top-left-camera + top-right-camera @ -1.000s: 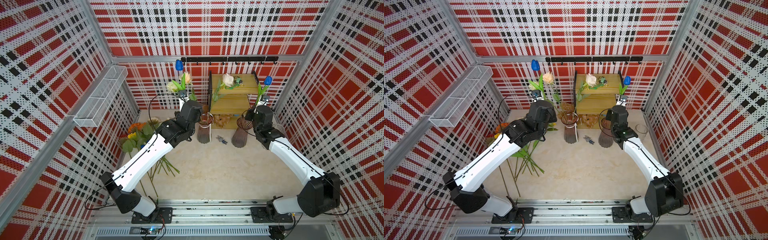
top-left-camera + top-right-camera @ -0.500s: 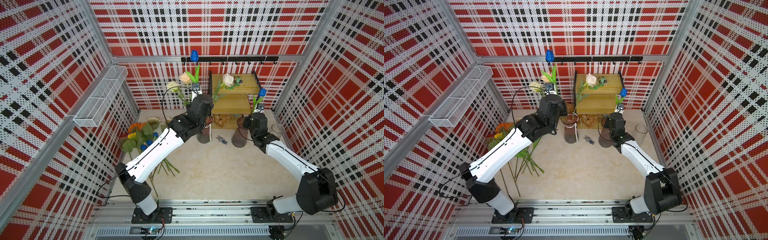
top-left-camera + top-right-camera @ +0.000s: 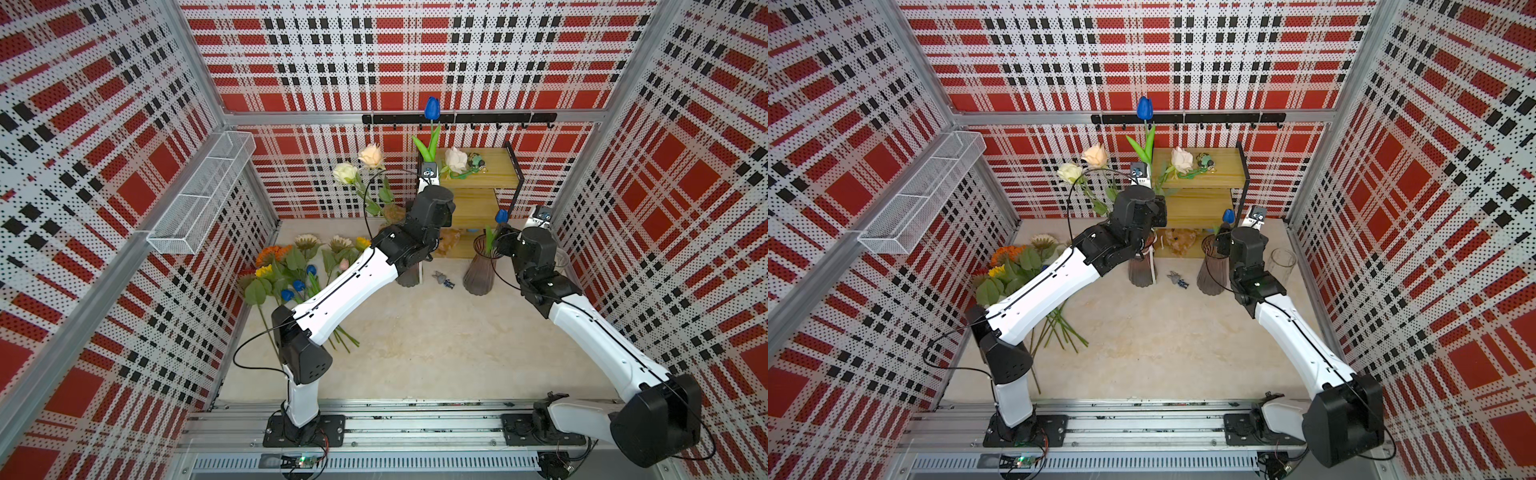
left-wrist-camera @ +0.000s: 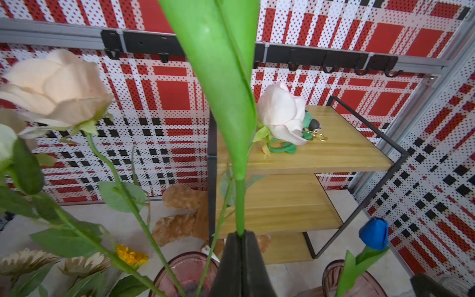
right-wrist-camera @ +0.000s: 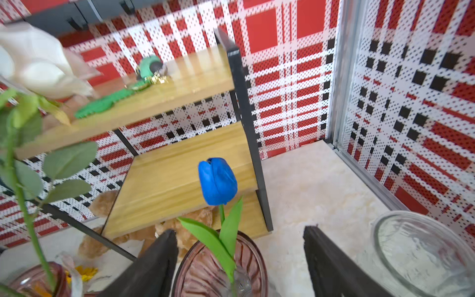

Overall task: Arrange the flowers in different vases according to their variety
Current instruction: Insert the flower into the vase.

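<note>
The second tulip's vase (image 3: 488,245) (image 4: 357,281) is below my left gripper, beside the other vase, so my left gripper should move toward it next and go down to release the stem in its opening.
My left gripper (image 4: 241,232) is shut on the green stem of a blue tulip (image 3: 432,109), held upright high above the left smoky purple vase (image 3: 409,276). That vase holds cream roses (image 3: 370,156). My right gripper (image 5: 240,231) is open, its fingers on either side of the right purple vase (image 5: 205,272). A second blue tulip (image 5: 217,181) stands free in this vase. A clear vase (image 5: 421,257) stands empty beside it. Sunflowers (image 3: 272,255) and small tulips (image 3: 297,285) lie heaped on the floor at the left.
A wooden shelf (image 3: 486,195) with a black frame stands behind the vases, brown plush toys (image 4: 180,218) at its foot. A small figure (image 3: 442,279) lies between the purple vases. A wire basket (image 3: 199,195) hangs on the left wall, a hook rail (image 3: 457,118) on the back wall.
The right gripper lowered its blue tulip into the right purple vase and opened, letting it go. The left arm swung right, carrying its blue tulip up over the left vase.
</note>
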Robot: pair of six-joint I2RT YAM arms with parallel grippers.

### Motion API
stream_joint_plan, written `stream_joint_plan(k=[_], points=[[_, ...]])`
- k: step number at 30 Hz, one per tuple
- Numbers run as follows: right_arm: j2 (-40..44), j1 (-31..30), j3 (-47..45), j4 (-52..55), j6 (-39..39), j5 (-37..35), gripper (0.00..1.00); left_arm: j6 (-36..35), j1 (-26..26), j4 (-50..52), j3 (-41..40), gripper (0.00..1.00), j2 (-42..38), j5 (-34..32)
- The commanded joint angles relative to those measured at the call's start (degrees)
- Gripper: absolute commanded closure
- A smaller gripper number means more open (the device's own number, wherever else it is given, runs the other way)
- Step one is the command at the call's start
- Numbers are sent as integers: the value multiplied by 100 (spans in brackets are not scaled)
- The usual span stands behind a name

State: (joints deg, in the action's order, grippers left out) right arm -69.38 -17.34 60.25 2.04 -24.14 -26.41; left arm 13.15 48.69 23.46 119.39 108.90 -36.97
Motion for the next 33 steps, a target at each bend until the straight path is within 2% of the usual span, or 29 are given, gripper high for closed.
stream_joint_plan(k=[1, 7, 11, 21, 33], points=[[486, 24, 14, 591, -258, -216, 13, -70, 97, -525, 188, 100, 269, 366], [1181, 55, -15, 1123, -319, -794, 4, -93, 153, -1335, 163, 100, 666, 746], [1352, 163, 44, 1350, -278, -956, 2, -36, 174, -1828, 142, 100, 896, 946], [1525, 552, 141, 1566, -170, -769, 0, 344, 284, -2241, 165, 100, 1337, 1299], [1545, 627, 200, 1622, -119, -637, 0, 644, 400, -2522, 35, 100, 1704, 1470]])
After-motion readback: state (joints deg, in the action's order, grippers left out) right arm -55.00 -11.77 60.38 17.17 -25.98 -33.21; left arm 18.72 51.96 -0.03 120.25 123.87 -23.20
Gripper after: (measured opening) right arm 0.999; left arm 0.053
